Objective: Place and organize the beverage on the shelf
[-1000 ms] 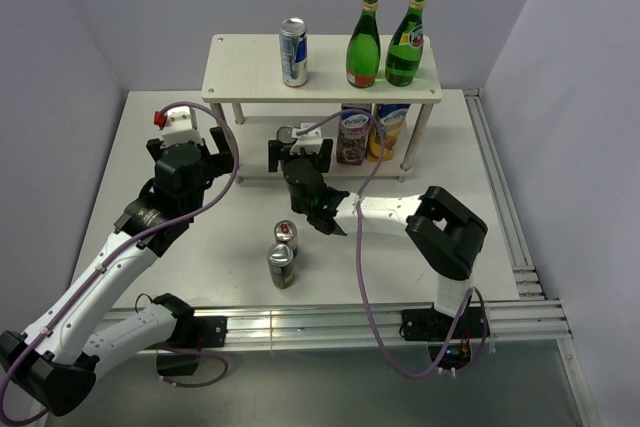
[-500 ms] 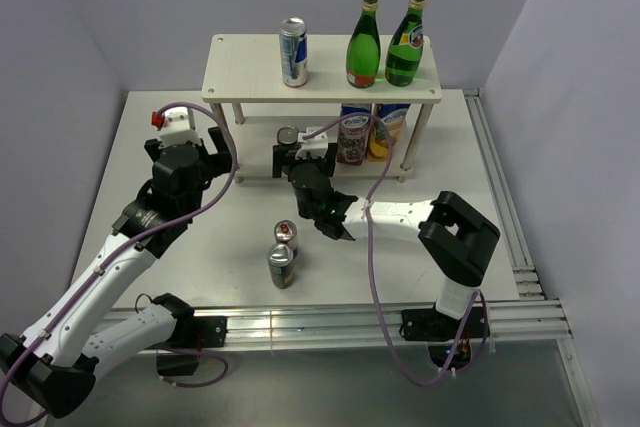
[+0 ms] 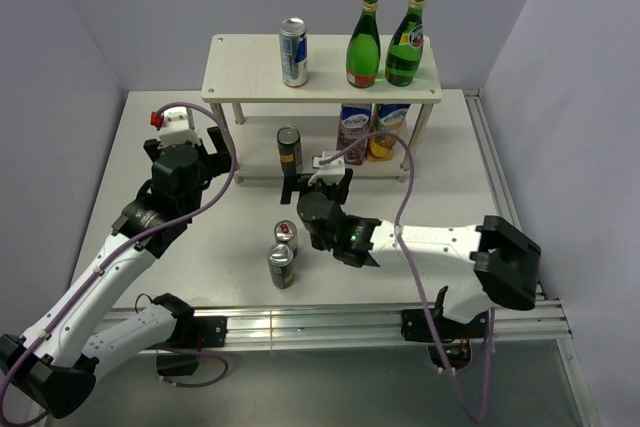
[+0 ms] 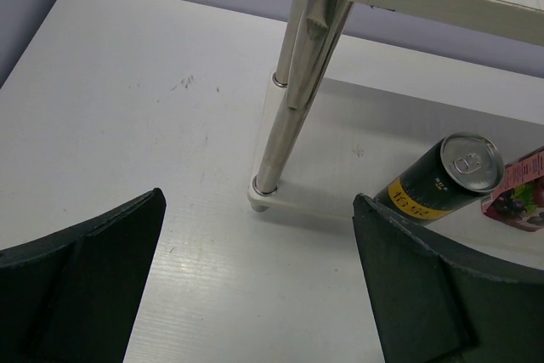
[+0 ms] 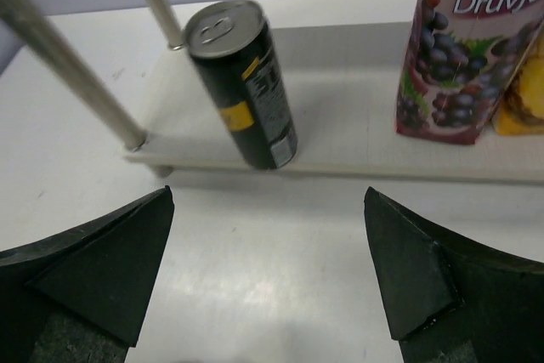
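Observation:
The silver can stands nearer the table's front edge than its neighbor, so my right gripper should move back from the shelf (image 3: pixel 240 67) and go down around the silver can.
The shelf (image 3: pixel 240 67) stands at the back of the table. Its top board holds a blue-silver can (image 3: pixel 293 51) and two green bottles (image 3: pixel 363 42) (image 3: pixel 405 40). A dark can (image 3: pixel 290 149) stands upright on the left of the lower board, also in the left wrist view (image 4: pixel 442 180) and the right wrist view (image 5: pixel 246 82). Two more cans (image 3: pixel 286 237) (image 3: pixel 281 265) stand on the table in front. My right gripper (image 3: pixel 316 184) (image 5: pixel 272 295) is open and empty, just in front of the lower board. My left gripper (image 3: pixel 186 145) (image 4: pixel 255 295) is open and empty, left of the shelf's front left leg (image 4: pixel 289 99).
Two juice cartons, purple (image 3: pixel 352 132) (image 5: pixel 463 48) and yellow (image 3: pixel 385 130) (image 5: pixel 523 99), stand on the lower board right of the dark can. Thin metal legs (image 5: pixel 64 65) flank the dark can. Grey walls close in the back and sides of the table.
My right gripper has let go of the dark can on the lower board and drawn back toward the near edge. The left arm has barely moved.

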`<state>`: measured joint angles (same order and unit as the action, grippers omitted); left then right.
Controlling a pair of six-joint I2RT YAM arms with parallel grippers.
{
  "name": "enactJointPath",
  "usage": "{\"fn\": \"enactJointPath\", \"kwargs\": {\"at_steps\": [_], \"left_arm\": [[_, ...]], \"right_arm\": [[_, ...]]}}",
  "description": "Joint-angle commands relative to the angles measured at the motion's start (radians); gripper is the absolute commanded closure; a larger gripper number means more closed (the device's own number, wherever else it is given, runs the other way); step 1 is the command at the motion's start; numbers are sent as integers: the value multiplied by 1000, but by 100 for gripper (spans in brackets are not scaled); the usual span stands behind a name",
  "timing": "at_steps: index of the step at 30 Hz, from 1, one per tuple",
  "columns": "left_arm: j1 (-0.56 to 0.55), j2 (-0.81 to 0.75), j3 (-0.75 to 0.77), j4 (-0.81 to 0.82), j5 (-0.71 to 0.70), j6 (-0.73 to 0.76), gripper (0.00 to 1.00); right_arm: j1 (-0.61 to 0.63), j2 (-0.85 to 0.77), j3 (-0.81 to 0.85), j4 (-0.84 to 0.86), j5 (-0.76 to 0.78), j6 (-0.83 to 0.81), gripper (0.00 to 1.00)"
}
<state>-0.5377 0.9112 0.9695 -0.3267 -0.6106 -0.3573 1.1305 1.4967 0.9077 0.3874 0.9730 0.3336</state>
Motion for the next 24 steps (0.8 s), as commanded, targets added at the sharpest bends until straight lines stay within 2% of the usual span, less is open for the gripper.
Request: {"fn": "enactJointPath", "kwargs": {"at_steps": [1,5,9,11,16,24], "left_arm": [[5,-17,38,17,-11,-5,1],[7,-11,37,17,-9,-3,1],[7,-3,40,14,-5,-5,1],[8,3,37,15,-5,-3,1],[10,8,38,12,-9,-6,1],[13,6,32,18,-9,-8,1]], "right_arm": [[81,-116,-9,-256,119,177,0],[221,-234,-3,-502,107,373,0],[426,-244,49,-747,81,504,0],[474,-216,85,-803,14,572,0],[592,-153,83,-783,-79,628,0],[607,19,125,-778,-71,676,0]]}}
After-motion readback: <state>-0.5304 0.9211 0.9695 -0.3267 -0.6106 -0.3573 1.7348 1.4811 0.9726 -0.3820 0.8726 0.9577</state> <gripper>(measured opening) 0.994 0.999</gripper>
